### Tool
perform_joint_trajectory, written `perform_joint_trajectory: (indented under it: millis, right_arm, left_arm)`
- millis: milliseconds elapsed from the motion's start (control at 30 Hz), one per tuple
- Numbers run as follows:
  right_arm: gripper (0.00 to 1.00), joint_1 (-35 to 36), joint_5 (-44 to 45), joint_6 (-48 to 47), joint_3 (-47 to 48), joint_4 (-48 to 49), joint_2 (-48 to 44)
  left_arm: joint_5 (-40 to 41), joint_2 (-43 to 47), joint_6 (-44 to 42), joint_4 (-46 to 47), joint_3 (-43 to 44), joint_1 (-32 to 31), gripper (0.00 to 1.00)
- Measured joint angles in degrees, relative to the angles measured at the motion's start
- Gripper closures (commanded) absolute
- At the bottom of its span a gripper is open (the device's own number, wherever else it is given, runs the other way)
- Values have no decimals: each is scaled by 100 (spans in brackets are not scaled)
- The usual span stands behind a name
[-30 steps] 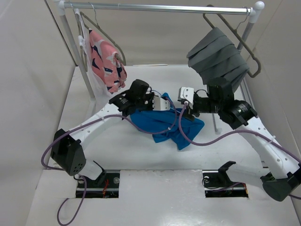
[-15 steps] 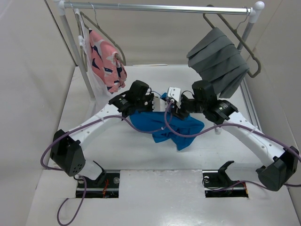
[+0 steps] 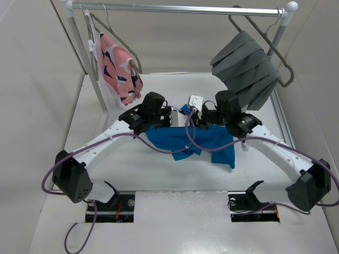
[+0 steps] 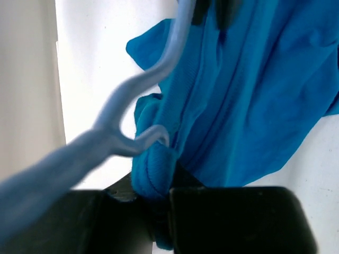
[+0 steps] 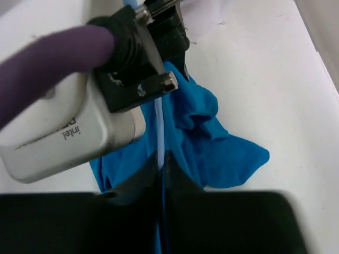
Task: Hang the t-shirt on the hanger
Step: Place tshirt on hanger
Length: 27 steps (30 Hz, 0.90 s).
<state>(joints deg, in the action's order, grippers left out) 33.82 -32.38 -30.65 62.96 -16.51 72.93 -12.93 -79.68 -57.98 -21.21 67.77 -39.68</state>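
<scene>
My right gripper should rise outward to the bar's empty part (image 3: 241, 10) beside the grey cloth, above and outward of it, hook the hanger there and let go.
The bright blue t-shirt (image 3: 217, 143) hangs bunched between the two grippers above the white table (image 3: 132, 169), one corner drooping to the lower right. My left gripper (image 3: 179, 117) is shut on a rolled edge of the t-shirt (image 4: 153, 169). The light-blue wire hanger's hook (image 4: 132, 132) curves just above those jaws. My right gripper (image 3: 193, 119) faces the left one, almost touching it. In the right wrist view its jaws are shut on the hanger's thin wire (image 5: 160, 132), with blue cloth (image 5: 212, 143) behind. In the top view the hanger is hidden by the grippers and the cloth.
A clothes rail (image 3: 180, 8) spans the back. A pink patterned garment (image 3: 119, 69) hangs at its left and a pleated grey cloth (image 3: 246, 66) at its right, each on a grey-brown hanger. The rack's left post (image 3: 90, 63) stands close to my left arm. Purple cables (image 3: 185, 145) loop over the t-shirt.
My right gripper moved left up to the left gripper and closed on the hanger wire. The t-shirt's drooping corner has swung to the right. The left gripper stayed shut.
</scene>
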Motion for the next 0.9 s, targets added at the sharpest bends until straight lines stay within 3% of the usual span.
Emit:
perform_joint_trajectory:
  millis: [67,267,367,533,667,767,900]
  right_arm:
    - [100,-4,-4,142,-13,81,48]
    - [100,-492,-9,575,-354,133,-647]
    - [100,-839,46,588,-374,-79,-1156]
    - [100,-1088,-50,518,-361,-564,-1624]
    - [100,-1202,48,481,-273,-977,-1749]
    - [100,-1602,378,527,-81,-1523,-2024]
    - [100,-1657,616,590,680,-1864,-2186]
  left_arm:
    - [35,0,70,20,0,4,100]
    - [-42,-7,514,376,2,-46,55]
    - [-389,-7,688,654,33,-116,45]
    - [-920,-4,1106,1036,63,-256,18]
    - [-1082,79,2020,1248,52,-240,15]
    - [-715,352,3077,1261,39,310,14]
    - [-199,728,4406,1440,-127,922,0]
